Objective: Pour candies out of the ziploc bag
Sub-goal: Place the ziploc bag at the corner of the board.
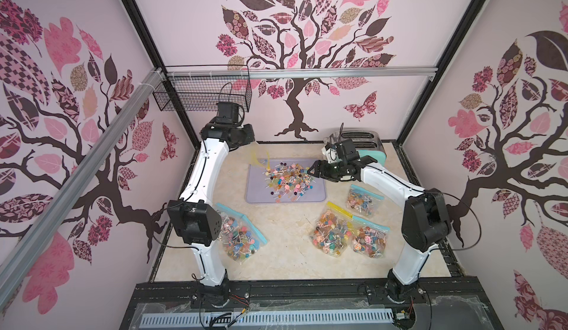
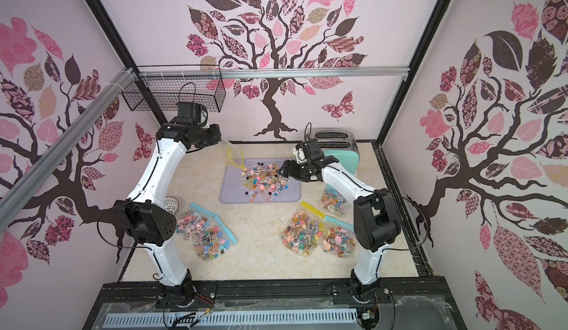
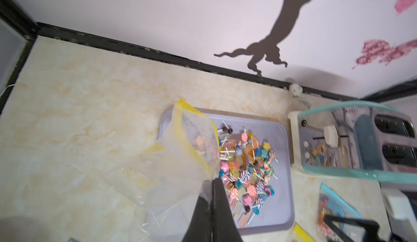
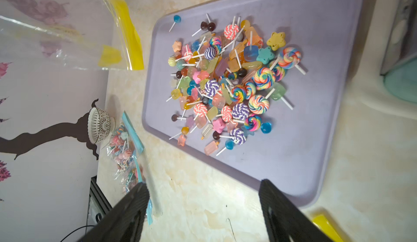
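Observation:
The robot should carry the emptied bag off the tray with its left gripper, lower it to the bare tabletop below the gripper, beside the tray's far corner [image 1: 232, 160] [image 3: 123, 100], and release it.
A clear ziploc bag [image 1: 261, 159] with a yellow zip strip hangs over the far left corner of the purple tray [image 1: 316, 194]. My left gripper [image 3: 213, 181] is shut on the bag's [image 3: 185, 153] clear plastic, with the yellow mouth pointing down toward the tray [image 3: 279, 207]. The bag [image 4: 67, 38] looks empty. The candies [image 1: 287, 179], small lollipops and sweets on white sticks, lie heaped on the tray [image 4: 316, 49] in both top views. My right gripper [image 4: 203, 183] stands open with nothing in it, over the tray's right part near the candies [image 4: 232, 83].
Several full candy bags lie on the table: blue-zipped ones at front left [image 1: 241, 236] and right [image 1: 364, 202], a yellow-zipped one at front [image 1: 335, 233]. A mint toaster [image 1: 365, 144] stands back right. A small white bowl [image 2: 170, 205] sits by the left wall, a wire basket [image 1: 203, 91] hangs above.

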